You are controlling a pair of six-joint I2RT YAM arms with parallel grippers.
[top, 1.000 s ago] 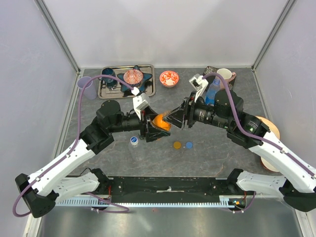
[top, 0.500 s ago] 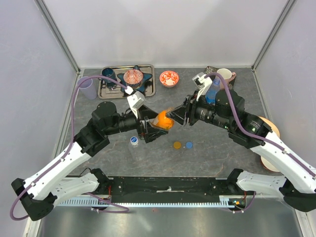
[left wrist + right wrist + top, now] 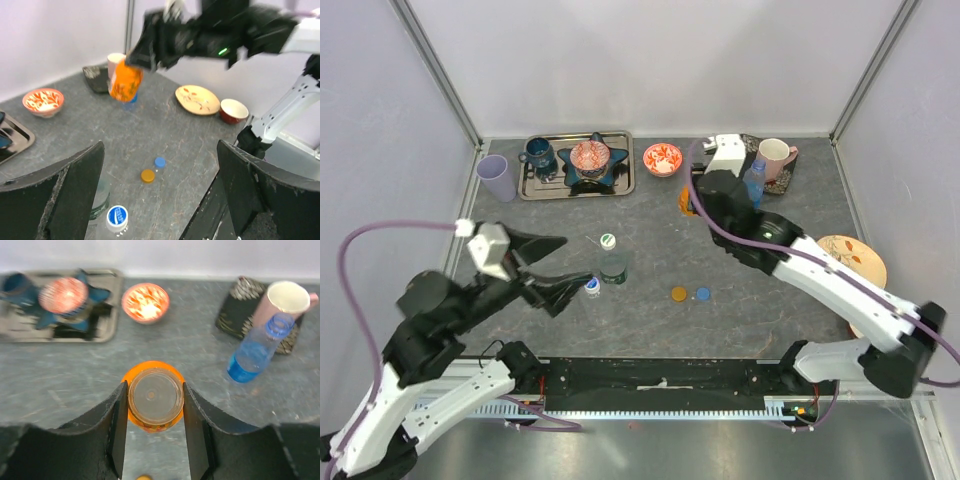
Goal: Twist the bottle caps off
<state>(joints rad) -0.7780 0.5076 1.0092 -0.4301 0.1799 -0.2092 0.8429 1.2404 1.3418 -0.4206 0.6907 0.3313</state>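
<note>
My right gripper lowers the orange bottle (image 3: 155,397) next toward the blue bottle's side and releases it there. Clear tabletop (image 3: 204,365) beside the blue bottle lies below my right gripper.
My right gripper (image 3: 154,405) is shut on the orange bottle (image 3: 155,397), which has no cap; it is held at the back of the table (image 3: 686,203), just left of the uncapped blue bottle (image 3: 753,183). The orange cap (image 3: 678,294) and blue cap (image 3: 702,294) lie loose mid-table. A closed clear bottle (image 3: 613,268) stands with its white-and-green cap (image 3: 608,240) on it. A second clear bottle keeps its white-and-blue cap (image 3: 591,286). My left gripper (image 3: 560,268) is open and empty, just left of that bottle.
A metal tray (image 3: 623,185) with a blue mug and star dish sits back left, a lilac cup (image 3: 496,178) beside it. A red patterned bowl (image 3: 662,158) and pink mug (image 3: 775,154) stand at the back. A plate (image 3: 865,258) lies right.
My left gripper opened, let go of the orange bottle and drew back to the near left. The right gripper carried the bottle to the back, next to the blue bottle.
</note>
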